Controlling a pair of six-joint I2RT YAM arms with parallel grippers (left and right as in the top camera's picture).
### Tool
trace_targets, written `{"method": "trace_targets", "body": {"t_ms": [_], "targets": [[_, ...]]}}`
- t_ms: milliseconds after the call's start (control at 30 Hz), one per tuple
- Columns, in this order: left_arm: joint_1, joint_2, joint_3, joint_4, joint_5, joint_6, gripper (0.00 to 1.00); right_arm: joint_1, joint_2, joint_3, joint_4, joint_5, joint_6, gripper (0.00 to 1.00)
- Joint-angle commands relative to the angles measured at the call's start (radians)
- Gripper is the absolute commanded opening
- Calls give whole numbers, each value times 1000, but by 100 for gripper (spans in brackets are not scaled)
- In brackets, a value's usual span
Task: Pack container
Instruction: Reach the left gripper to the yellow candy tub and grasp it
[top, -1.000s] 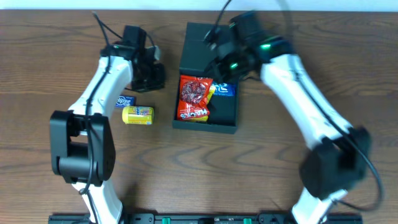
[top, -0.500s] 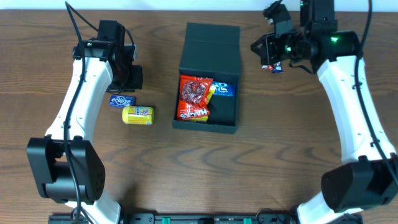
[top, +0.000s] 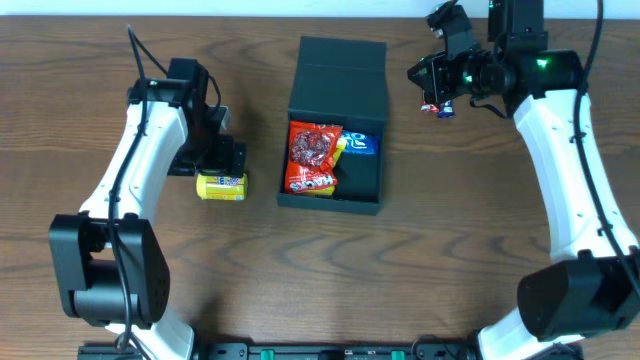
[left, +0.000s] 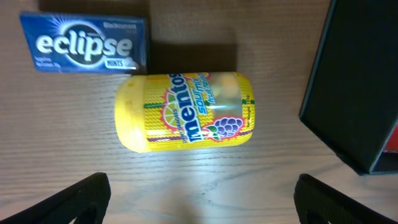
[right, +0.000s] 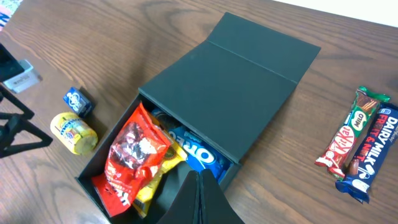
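Note:
My left gripper is above the Mentos tub's labelled middle (top: 226, 187) (left: 191, 112), and the tub stretches from finger to finger. The gripper needs to turn crosswise next and lower over it.
The container (top: 337, 75) is a dark box in the middle of the table, its flap lid folded back. In it lie a red packet (top: 312, 158), a yellow packet under that and a blue Oreo pack (top: 362, 143). A yellow Mentos tub (left: 185, 112) lies on its side left of the box, with a blue Eclipse tin (left: 84, 43) just behind it. My left gripper (left: 199, 202) hangs open right above the tub (top: 221, 186), fingers wide on either side and holding nothing. My right gripper (right: 200, 186) is shut and empty, hovering off the container's back right corner (top: 422, 78).
A KitKat bar (right: 351, 130) and a Dairy Milk bar (right: 373, 152) lie side by side on the wood right of the container, beneath my right arm (top: 441, 108). The container's left wall (left: 360, 81) stands close to the right of the Mentos tub.
My left gripper has opened wide and moved from behind the Eclipse tin to over the Mentos tub. My right arm has drawn back from over the container to the back right.

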Motion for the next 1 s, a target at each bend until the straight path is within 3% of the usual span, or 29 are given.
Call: {"method": "trace_targets", "body": {"t_ms": [0, 133, 300, 633, 967], "targets": [[-9, -3, -3, -2, -42, -298, 95, -6, 3, 1, -5, -1, -18, 2], [-19, -3, -3, -80, -52, -937, 95, -6, 3, 1, -16, -1, -18, 1], [-68, -2, -5, -43, -114, -1268, 95, -6, 3, 1, -21, -1, -18, 1], [-133, -1, -42, 20, -268, -1548, 96, -6, 3, 1, -53, 1, -37, 2], [-133, -1, -248, 280, -216, -1557, 95, -6, 3, 1, -51, 23, -37, 2]]}}
